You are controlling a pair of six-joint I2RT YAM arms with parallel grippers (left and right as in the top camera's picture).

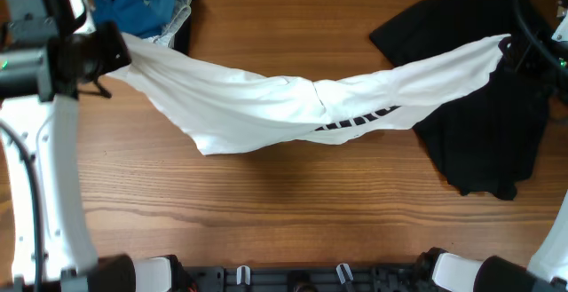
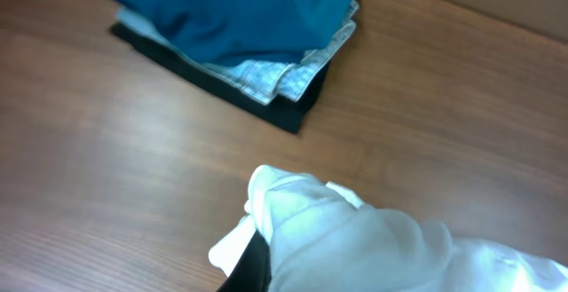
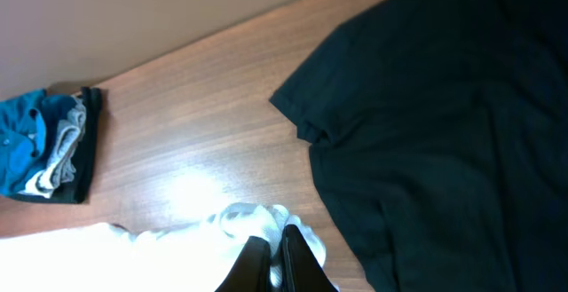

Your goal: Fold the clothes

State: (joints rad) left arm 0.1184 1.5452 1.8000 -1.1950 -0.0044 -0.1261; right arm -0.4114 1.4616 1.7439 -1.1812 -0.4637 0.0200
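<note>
I need to lower my left gripper slightly outward next and release the bunched end of the sagging shirt over the right edge of the folded stack. That spot is outward and slightly below.
The white shirt (image 1: 266,106) with black lettering hangs stretched across the table between my two grippers, sagging in the middle. My left gripper (image 1: 120,48) is shut on its left end, which bunches over the fingers in the left wrist view (image 2: 337,239). My right gripper (image 1: 510,48) is shut on its right end; the black fingers (image 3: 277,252) pinch white cloth. The big black garment (image 1: 484,132) lies spread at the right, partly under the shirt, and fills the right of the right wrist view (image 3: 444,123).
A small stack of folded blue, grey-patterned and black pieces (image 1: 155,3) sits at the back left; it also shows in the left wrist view (image 2: 240,35) and the right wrist view (image 3: 49,146). Bare wooden table (image 1: 284,203) lies in front.
</note>
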